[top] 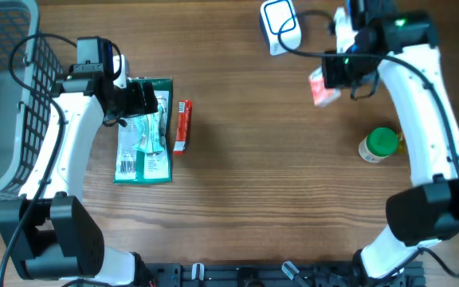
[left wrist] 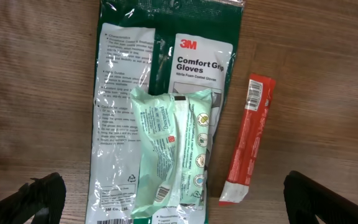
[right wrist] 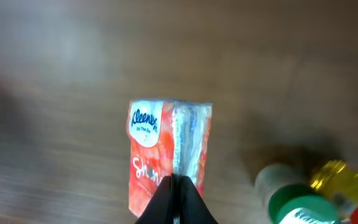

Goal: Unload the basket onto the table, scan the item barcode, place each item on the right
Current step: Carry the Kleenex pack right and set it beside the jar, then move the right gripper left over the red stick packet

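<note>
The seam goes down and back with my right gripper next, for release on the bare wood [top: 323, 137] beside the green-capped bottle, because that spot lies empty.
My right gripper [right wrist: 176, 182] is shut on the seam of a red-orange Kleenex tissue pack [right wrist: 151, 149], holding it above the wood table. From overhead the pack [top: 320, 89] hangs under the right wrist, just below and right of a white and blue barcode scanner [top: 280, 25]. My left gripper [left wrist: 179, 205] hovers open over a green 3M gloves pack [left wrist: 123, 81]. A pale green wipes packet [left wrist: 169, 149] lies on that pack, and a red stick sachet [left wrist: 248, 140] lies beside it. Both dark fingers [left wrist: 33, 200] stand wide apart with nothing between them.
A grey plastic basket [top: 6, 96] fills the far left. A green-capped bottle [top: 379, 145] stands at the right beside the right arm, with a gold-wrapped item [right wrist: 340, 177] next to it. The table's wood surface [top: 253, 175] spans the middle.
</note>
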